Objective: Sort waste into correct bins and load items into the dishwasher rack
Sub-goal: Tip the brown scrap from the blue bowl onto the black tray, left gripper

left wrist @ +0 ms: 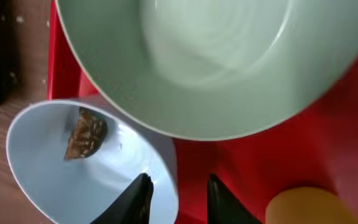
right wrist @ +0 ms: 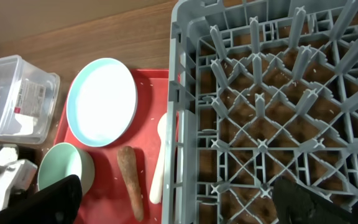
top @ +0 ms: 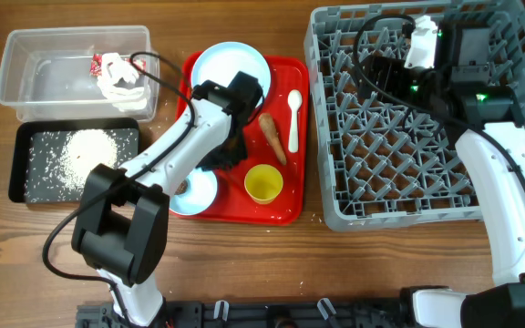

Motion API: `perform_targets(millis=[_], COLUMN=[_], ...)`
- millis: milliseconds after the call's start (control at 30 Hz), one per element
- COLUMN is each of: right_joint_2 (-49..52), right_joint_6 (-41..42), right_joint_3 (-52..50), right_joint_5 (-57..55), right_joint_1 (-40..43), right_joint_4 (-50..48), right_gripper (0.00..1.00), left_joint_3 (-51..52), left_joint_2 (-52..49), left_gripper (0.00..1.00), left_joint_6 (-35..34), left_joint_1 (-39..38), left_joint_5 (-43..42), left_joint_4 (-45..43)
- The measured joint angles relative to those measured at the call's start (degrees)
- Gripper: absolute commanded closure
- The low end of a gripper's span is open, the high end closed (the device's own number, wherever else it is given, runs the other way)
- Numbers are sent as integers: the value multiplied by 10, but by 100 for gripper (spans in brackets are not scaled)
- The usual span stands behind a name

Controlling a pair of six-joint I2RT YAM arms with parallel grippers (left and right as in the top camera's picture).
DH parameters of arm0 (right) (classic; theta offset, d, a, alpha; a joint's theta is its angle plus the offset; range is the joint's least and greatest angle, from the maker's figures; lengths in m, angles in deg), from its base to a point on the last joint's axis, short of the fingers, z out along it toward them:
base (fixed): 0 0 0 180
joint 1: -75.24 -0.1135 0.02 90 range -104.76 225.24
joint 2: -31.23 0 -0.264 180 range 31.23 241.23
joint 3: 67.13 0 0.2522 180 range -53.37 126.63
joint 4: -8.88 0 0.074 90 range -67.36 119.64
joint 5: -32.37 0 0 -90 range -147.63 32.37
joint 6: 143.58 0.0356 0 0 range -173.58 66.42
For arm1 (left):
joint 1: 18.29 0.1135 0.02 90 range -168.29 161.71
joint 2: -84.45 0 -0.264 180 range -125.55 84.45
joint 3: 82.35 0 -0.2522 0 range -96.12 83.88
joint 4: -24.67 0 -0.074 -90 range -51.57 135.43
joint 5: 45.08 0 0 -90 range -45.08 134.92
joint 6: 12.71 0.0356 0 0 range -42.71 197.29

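The pale blue bowl's rim [top: 215,188] [left wrist: 174,184] lies below, between my left gripper's parted fingers, so next I will lower them over that side, one inside, one outside, and close.
My left gripper [left wrist: 178,188] is low over the red serving tray [top: 292,202], open a little, its fingertips astride the rim of the pale blue bowl [left wrist: 48,180]. A small brown scrap [left wrist: 86,134] lies inside that bowl. The mint-green bowl [left wrist: 197,68] sits just beyond it and the yellow cup [top: 263,183] to the right. The plate [top: 231,68], white spoon [top: 293,118] and carrot-like stick [top: 272,137] lie on the tray. My right gripper [right wrist: 185,205] hangs wide open and empty above the left edge of the dishwasher rack [top: 335,211].
The clear tub [top: 25,87] at the back left holds the snack wrapper [top: 98,64] and tissue [top: 121,84]. In front of it the black tray [top: 18,169] holds rice grains [top: 85,150]. A few grains lie scattered on the wooden table.
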Motion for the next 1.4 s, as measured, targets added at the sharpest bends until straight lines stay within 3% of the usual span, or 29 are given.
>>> perform_targets(millis=[133, 167, 200, 333, 467, 667, 867, 900, 1067, 1267, 1400], right_joint_2=[0, 0, 0, 0, 0, 0, 0, 0, 0, 0, 0], right_joint_6=[0, 0, 0, 0, 0, 0, 0, 0, 0, 0, 0], right_joint_3=[0, 0, 0, 0, 0, 0, 0, 0, 0, 0, 0], right_joint_5=[0, 0, 0, 0, 0, 0, 0, 0, 0, 0, 0], right_joint_1=[0, 0, 0, 0, 0, 0, 0, 0, 0, 0, 0], right_joint_4=[0, 0, 0, 0, 0, 0, 0, 0, 0, 0, 0], right_gripper=[0, 0, 0, 0, 0, 0, 0, 0, 0, 0, 0], left_joint_3=[52, 66, 82, 112, 98, -42, -62, -62, -31, 7, 8], left_joint_2=[0, 0, 0, 1, 3, 74, 144, 137, 100, -30, -98], left_gripper=[75, 82, 96, 96, 96, 96, 96, 96, 96, 96, 96], left_joint_6=[-28, -30, -33, -39, -34, 12, 92, 137, 261, 380, 408], left_joint_1=[0, 0, 0, -1, -1, 14, 199, 271, 457, 615, 671], left_joint_5=[-8, -10, -14, -24, -45, -90, -115, -163, -354, -627, -796], left_joint_4=[-21, -32, -50, -80, -40, 27, 8, -14, -87, -119, -103])
